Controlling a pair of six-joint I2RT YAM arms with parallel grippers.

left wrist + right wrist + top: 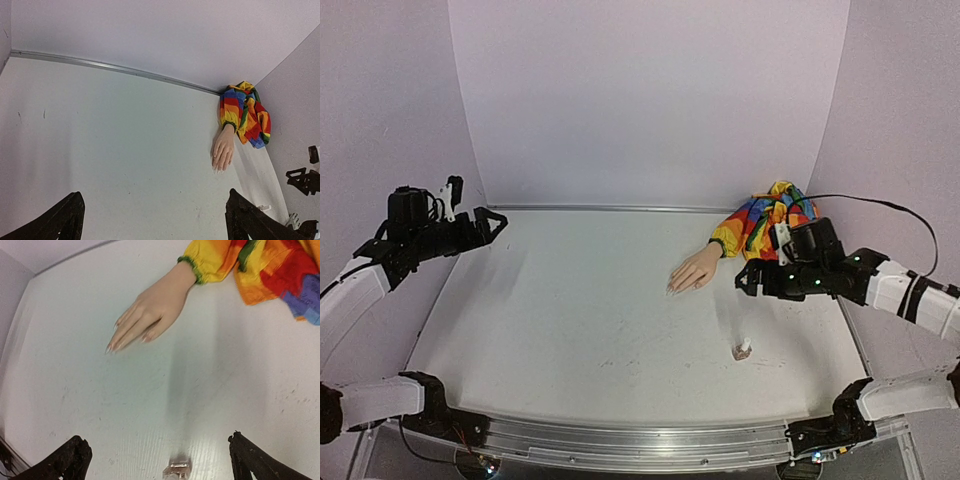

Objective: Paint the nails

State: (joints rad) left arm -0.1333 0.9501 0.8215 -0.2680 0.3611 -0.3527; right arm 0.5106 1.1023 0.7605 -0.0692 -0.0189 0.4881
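Note:
The white cap is sticking up uncovered below and nearer the metal bar, so my right gripper should next lower its open fingers toward the bar and around the cap.
The peach mannequin hand lies palm down at the table's right back, its rainbow patchwork sleeve bunched against the right wall. Its pale nails point to the front left. They also show in the left wrist view and the right wrist view. The tiny pinkish polish bottle stands in front of the hand; in the right wrist view a blurred dark shadow stretches up from it. My right gripper is open and empty, just right of the hand, above the bottle. My left gripper is open and empty, raised at the far left.
Lilac walls close the table at the back and both sides. A metal rail runs along the near edge. A black cable loops from the right gripper back to the right arm.

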